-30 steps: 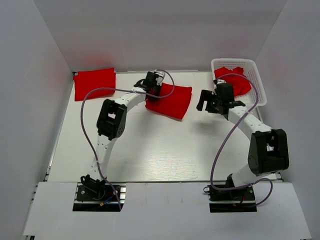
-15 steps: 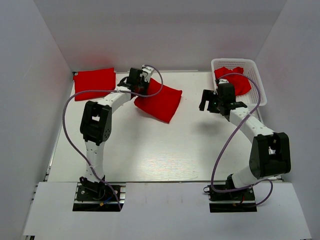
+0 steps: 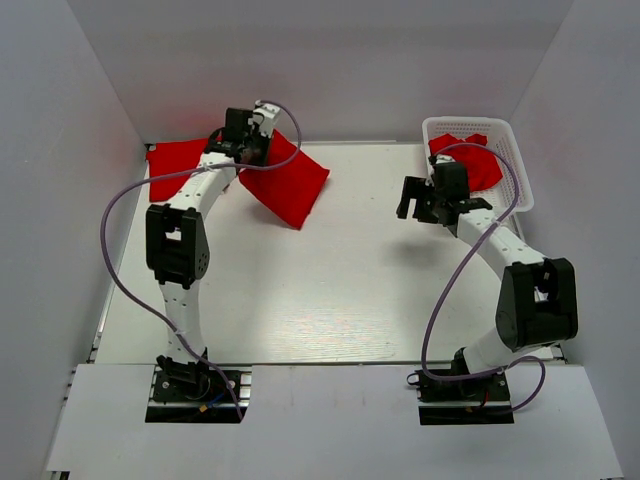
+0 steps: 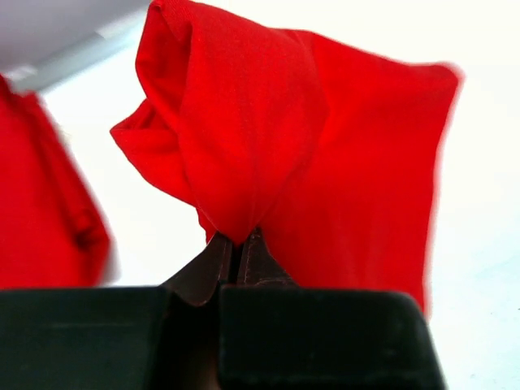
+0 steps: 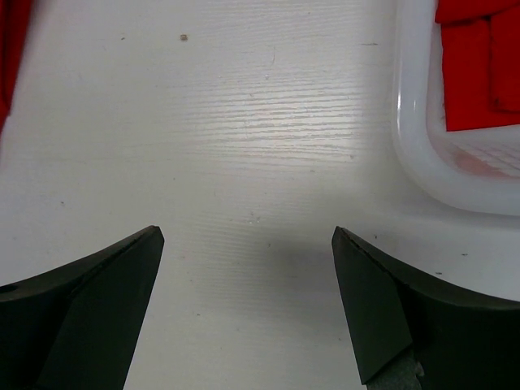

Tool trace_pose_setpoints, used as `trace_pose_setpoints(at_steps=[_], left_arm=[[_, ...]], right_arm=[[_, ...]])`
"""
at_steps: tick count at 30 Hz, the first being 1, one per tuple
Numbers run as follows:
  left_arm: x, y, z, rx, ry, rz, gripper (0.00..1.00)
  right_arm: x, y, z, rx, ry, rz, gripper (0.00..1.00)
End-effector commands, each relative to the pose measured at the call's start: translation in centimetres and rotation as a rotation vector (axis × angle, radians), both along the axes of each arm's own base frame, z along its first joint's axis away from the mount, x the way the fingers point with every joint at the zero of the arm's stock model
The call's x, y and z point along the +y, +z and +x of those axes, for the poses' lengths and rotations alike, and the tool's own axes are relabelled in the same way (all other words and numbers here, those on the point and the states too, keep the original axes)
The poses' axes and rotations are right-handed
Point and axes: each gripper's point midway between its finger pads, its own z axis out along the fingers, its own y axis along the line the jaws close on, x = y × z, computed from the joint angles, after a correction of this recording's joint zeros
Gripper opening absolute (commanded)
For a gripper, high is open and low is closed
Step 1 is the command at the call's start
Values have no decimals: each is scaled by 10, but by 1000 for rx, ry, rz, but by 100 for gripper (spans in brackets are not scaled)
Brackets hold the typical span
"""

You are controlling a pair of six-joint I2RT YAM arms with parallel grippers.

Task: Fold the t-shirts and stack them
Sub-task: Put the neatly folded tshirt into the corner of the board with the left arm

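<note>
The held t-shirt goes left in the top view and down next, released by my left gripper atop the flat t-shirt [image 3: 175, 160] [image 4: 45, 203] below the gripper on that side.
My left gripper [image 3: 247, 150] is shut on the edge of a folded red t-shirt [image 3: 285, 185], which hangs from it above the table's far left; in the left wrist view the cloth [image 4: 325, 146] drapes from the closed jaws of that gripper [image 4: 237, 244]. Another folded red t-shirt [image 3: 180, 165] lies flat at the far left corner and shows in the left wrist view [image 4: 41, 203]. A red t-shirt [image 3: 470, 160] lies crumpled in the white basket [image 3: 515, 175]. My right gripper [image 3: 418, 205] is open and empty above bare table left of the basket, also seen in the right wrist view [image 5: 248, 236].
White walls enclose the table on the left, back and right. The basket's rim [image 5: 414, 154] lies just right of my right gripper. Purple cables loop from both arms.
My left gripper has carried the folded t-shirt leftward toward the folded one in the far left corner. The right arm has hardly moved.
</note>
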Motion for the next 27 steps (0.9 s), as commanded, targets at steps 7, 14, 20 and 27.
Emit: trace_pose_setpoints(at_steps=[7,14,20,27], left_arm=[[34,146,12,-255,-9,-6,0],[70,169,22,-302,59,23,0],[96,202,30,-389,96,35,0],[109,213,38,-433,83,11,0]], right_arm=[[14,14,22,-23,29,48,90],[15,18,25,-26,8,70,90],[15,23,26,-38,-11,81,90],[16,26,26,-37,-20,88,90]])
